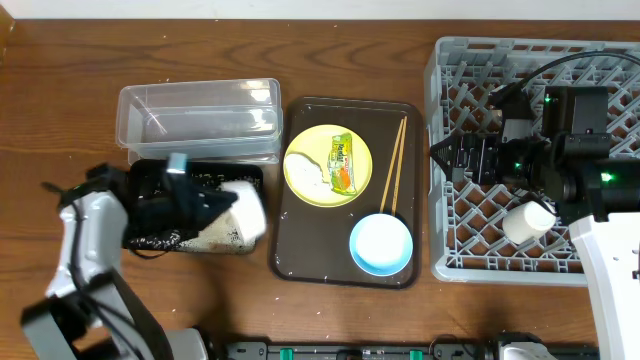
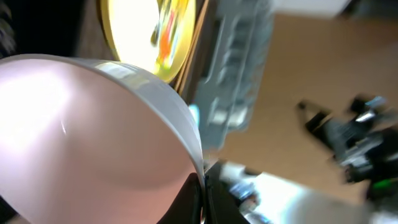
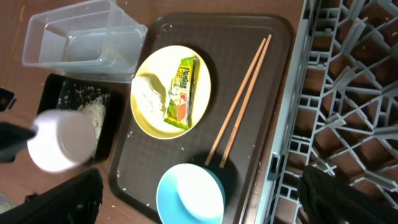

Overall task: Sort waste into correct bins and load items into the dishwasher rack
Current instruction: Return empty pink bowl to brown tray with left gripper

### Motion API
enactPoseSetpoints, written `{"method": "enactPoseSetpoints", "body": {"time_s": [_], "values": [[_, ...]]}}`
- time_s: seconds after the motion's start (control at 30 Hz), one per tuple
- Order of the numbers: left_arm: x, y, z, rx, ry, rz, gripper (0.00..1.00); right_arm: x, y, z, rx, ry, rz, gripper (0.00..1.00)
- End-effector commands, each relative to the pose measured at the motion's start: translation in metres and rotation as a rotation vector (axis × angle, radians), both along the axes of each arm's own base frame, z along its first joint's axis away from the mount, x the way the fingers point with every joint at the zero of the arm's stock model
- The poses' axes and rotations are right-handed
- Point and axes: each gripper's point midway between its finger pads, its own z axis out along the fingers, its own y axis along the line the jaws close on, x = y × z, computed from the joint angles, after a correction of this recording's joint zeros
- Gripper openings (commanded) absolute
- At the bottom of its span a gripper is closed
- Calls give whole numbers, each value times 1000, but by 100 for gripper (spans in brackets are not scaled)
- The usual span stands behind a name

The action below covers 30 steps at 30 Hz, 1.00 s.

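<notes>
Next, my left gripper swings the white bowl over beside the light-blue bowl (image 1: pixel 381 244), then lowers it upright to release it.
My left gripper (image 1: pixel 215 205) is shut on the rim of the white bowl (image 1: pixel 246 211) and holds it tipped on its side over the black tray (image 1: pixel 150 180), which holds pale rice scraps (image 1: pixel 215 238). In the left wrist view the jaws (image 2: pixel 203 193) pinch the bowl's rim (image 2: pixel 180 106). The clear tub (image 1: pixel 200 120) stands behind the tray. The yellow plate (image 1: pixel 328 165) carries the crumpled tissue (image 1: pixel 305 172) and the green-and-orange wrapper (image 1: pixel 343 163). Chopsticks (image 1: pixel 395 165) and the light-blue bowl (image 1: pixel 381 244) lie beside it. My right gripper (image 1: pixel 440 160) is open and empty over the grey rack (image 1: pixel 530 60), where the white cup (image 1: pixel 528 222) lies.
The dark-brown serving tray (image 1: pixel 300 240) holds the plate, chopsticks and blue bowl between the bins and the rack. The right arm's body covers the rack's right side. Bare wooden table (image 1: pixel 60 90) lies left of the bins.
</notes>
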Motion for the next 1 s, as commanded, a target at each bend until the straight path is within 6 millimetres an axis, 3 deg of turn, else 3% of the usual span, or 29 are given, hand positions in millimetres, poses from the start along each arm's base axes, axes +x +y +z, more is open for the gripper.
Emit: {"method": "enactPoseSetpoints", "body": {"time_s": [0.0,0.33,0.5,0.57,0.6,0.7,0.83,0.97], "values": [[-15,-21,-5,173,50,-93,6,3,-4,10,-7,-37,-14,99],[-30,-81,-59,720,74,-255,6,3,-10,7,-37,-27,-35,99],[-32,-108,-74,860,-11,-308,7,3,-10,7,-37,-27,-35,99],[-33,-118,-75,873,-52,-332,17,3,-10,7,-37,-28,-36,99],[-33,-120,-75,882,-65,-336,27,3,-10,7,-37,-28,-35,99],[-26,-122,-67,901,-97,-324,35,3,-10,7,-37,-28,-35,99],[5,-121,-36,944,-210,-273,47,3,-10,7,-38,-28,-35,99],[38,-114,-9,1003,-329,-212,51,3,-10,7,-37,-28,-35,99]]}}
